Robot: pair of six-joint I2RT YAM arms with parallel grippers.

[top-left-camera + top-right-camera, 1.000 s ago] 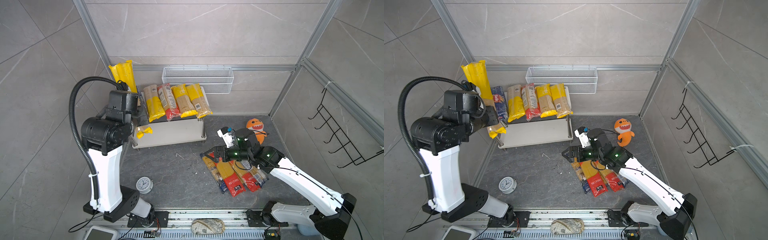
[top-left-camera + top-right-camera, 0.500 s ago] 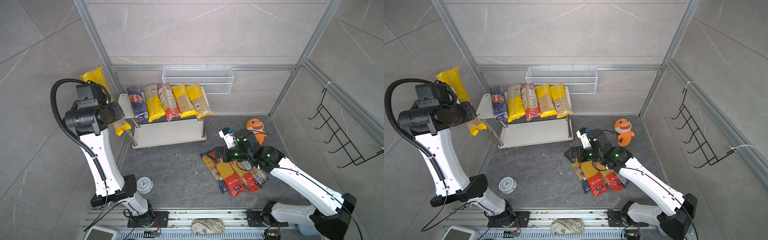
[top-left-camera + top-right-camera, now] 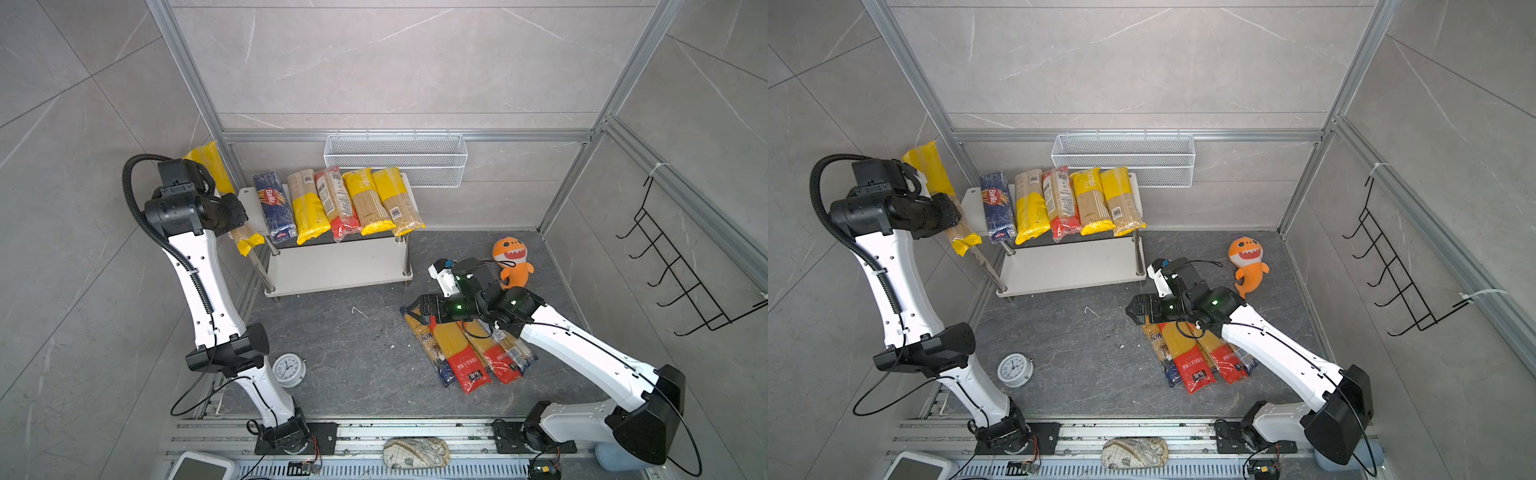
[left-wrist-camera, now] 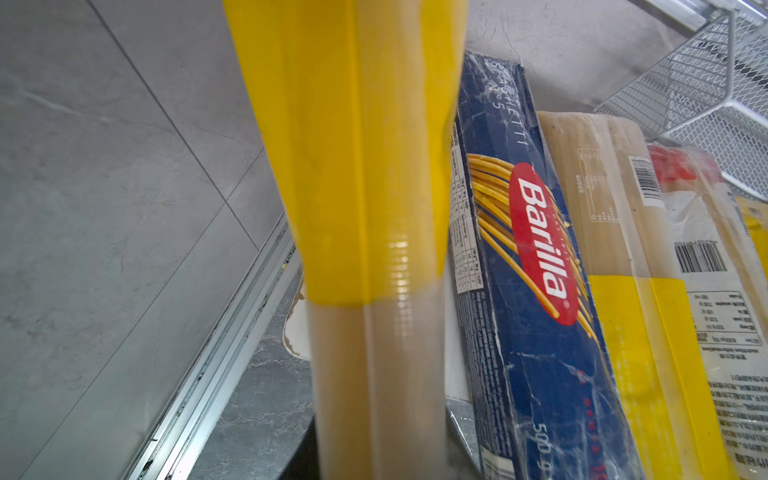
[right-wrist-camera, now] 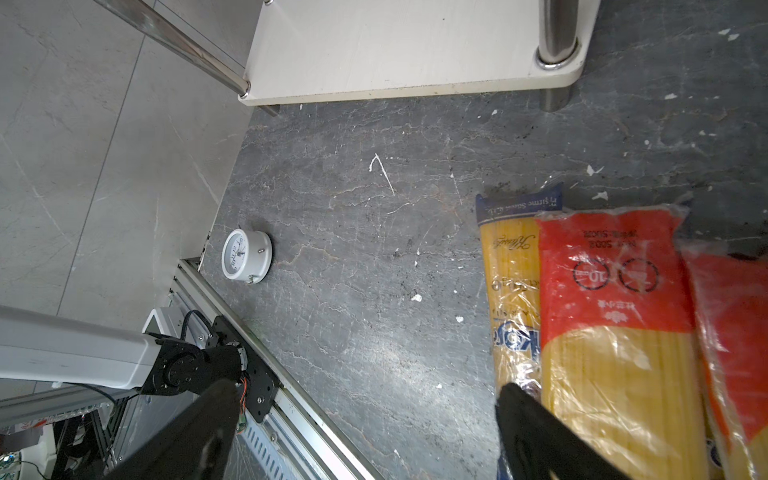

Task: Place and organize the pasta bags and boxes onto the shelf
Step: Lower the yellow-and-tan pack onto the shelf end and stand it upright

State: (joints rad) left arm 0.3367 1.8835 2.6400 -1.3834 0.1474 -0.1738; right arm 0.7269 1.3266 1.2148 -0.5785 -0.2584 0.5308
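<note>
I need to move my left gripper toward the Barilla pack next and let go of the spaghetti bag, because the top board's bare end [image 3: 252,207] [image 4: 456,352] lies between my gripper and that pack.
My left gripper [image 3: 233,212] is shut on a long spaghetti bag with yellow ends [image 3: 216,174], holding it tilted in the air just left of the shelf [image 3: 336,266]. The same bag [image 4: 365,208] fills the left wrist view beside the dark-blue Barilla pack [image 4: 536,249]. On the shelf's top board lie the Barilla pack [image 3: 274,208] and several bags with yellow or red ends [image 3: 368,199], side by side. Several more packs [image 3: 461,353] lie in a pile on the floor. My right gripper [image 3: 409,311] hovers open over the pile's far end, empty, beside a blue-ended pack [image 5: 511,266].
A white wire basket [image 3: 395,158] hangs on the back wall above the shelf. An orange plush shark [image 3: 511,262] sits behind the right arm. A small white clock [image 3: 289,370] lies by the left arm's base. Black wire hooks [image 3: 681,270] hang on the right wall.
The left arm swung left, away from the shelf's left end, with the bag, uncovering the Barilla pack, then came slightly back toward the shelf. The right arm barely moved.
</note>
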